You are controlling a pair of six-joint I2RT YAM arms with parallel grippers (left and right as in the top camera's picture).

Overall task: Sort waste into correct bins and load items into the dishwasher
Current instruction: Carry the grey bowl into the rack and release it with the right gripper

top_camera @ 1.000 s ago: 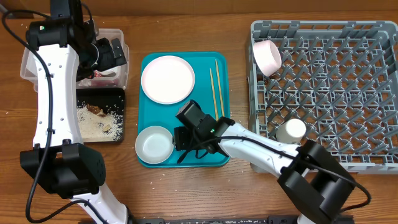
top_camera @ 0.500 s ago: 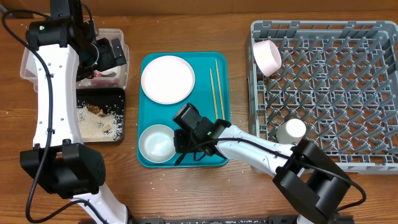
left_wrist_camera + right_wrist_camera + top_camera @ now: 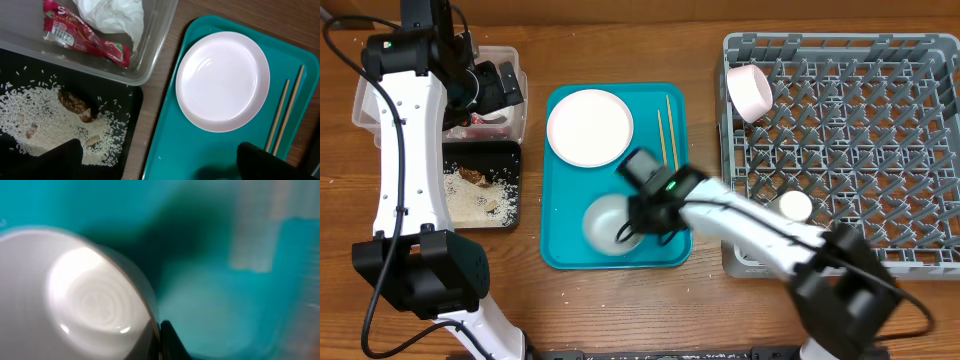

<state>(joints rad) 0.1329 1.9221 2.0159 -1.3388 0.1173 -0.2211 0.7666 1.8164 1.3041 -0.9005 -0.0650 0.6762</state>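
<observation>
I will next move my right gripper across to the rack and let go of the bowl, because the gap beyond the small cup is to its right in the overhead view.
My right gripper [image 3: 638,215] is shut on the rim of a pale bowl [image 3: 608,223] over the teal tray [image 3: 560,255]. In the right wrist view the rim of the bowl [image 3: 75,295] is pinched by the dark fingertips [image 3: 170,340], all blurred. The white plate [image 3: 589,127] and two chopsticks [image 3: 665,140] lie on the tray. My left gripper [image 3: 160,167] hangs open above the gap between the tray and the bins. The red wrapper [image 3: 85,35] and the tissue [image 3: 112,15] lie in the clear tub [image 3: 155,50]. Rice [image 3: 40,115] and brown scraps [image 3: 75,102] fill the black tray [image 3: 132,110].
The grey dish rack [image 3: 850,140] stands at the right, with a pink bowl [image 3: 750,90] at its far left corner and a small cup [image 3: 794,207] near its front left. My left arm [image 3: 405,160] reaches over the bins.
My right gripper has shut on the bowl's rim and carried the bowl to the right along the tray. The left arm has not moved.
</observation>
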